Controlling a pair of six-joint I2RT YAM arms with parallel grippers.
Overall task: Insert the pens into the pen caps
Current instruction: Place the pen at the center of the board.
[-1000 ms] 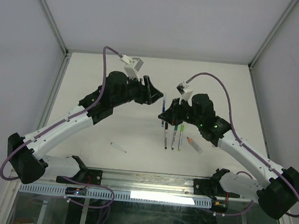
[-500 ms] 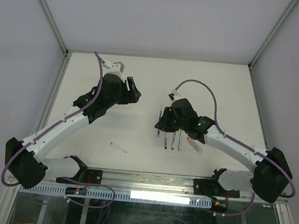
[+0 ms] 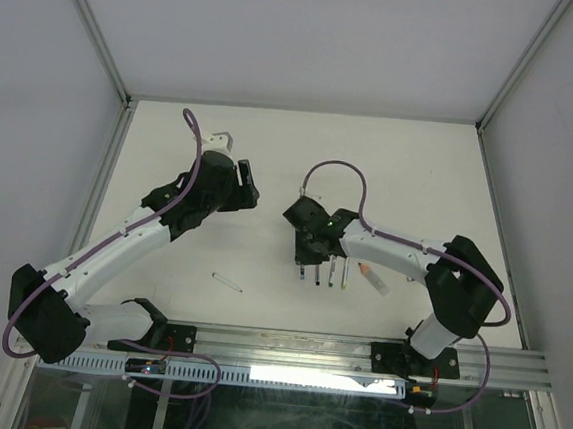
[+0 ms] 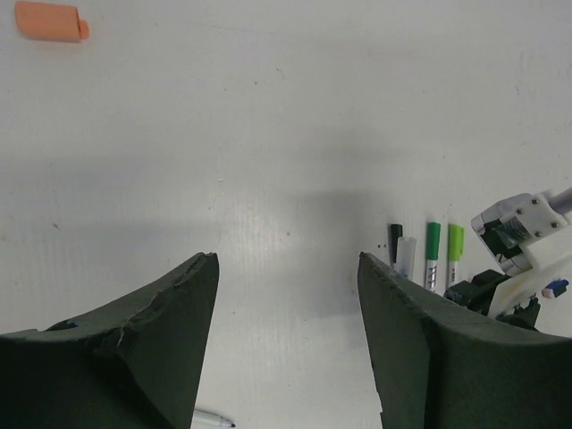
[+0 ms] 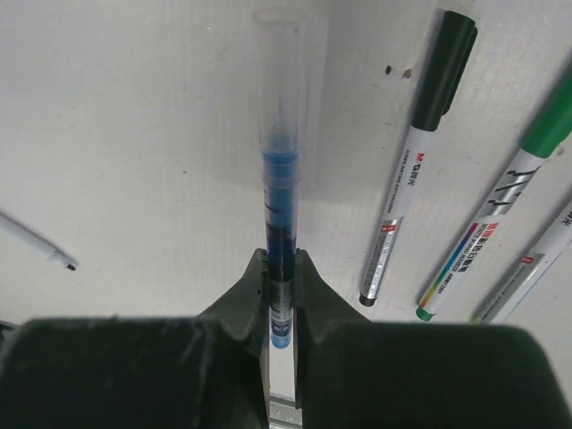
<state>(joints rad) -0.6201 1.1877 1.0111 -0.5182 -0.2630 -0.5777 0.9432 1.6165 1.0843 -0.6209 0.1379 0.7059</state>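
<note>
Next, the right gripper moves down onto the bare tabletop just below it, beside the black-capped pen. It releases the blue pen, whose tip is already capped.
My right gripper (image 5: pixel 281 264) is shut on a blue pen (image 5: pixel 279 201) whose tip sits inside a clear cap (image 5: pixel 284 80); it holds the pen low over the table, pointing away from the wrist. In the top view the right gripper (image 3: pixel 305 254) hangs just left of a row of capped pens (image 3: pixel 333 271). That row shows in the right wrist view as a black-capped pen (image 5: pixel 413 170) and a green-capped pen (image 5: pixel 505 210). My left gripper (image 4: pixel 286 259) is open and holds nothing, up and left of the row (image 3: pixel 248 184). An orange cap (image 4: pixel 52 20) lies far off.
A thin loose pen (image 3: pixel 227 282) lies alone near the front, also at the left of the right wrist view (image 5: pixel 36 239). A thick clear pen with an orange tip (image 3: pixel 371 277) lies right of the row. White walls (image 3: pixel 88 77) close in the table.
The right gripper swung left and toward the near edge with the blue pen, now beside the row. The left gripper drew back to the left and opened wider.
</note>
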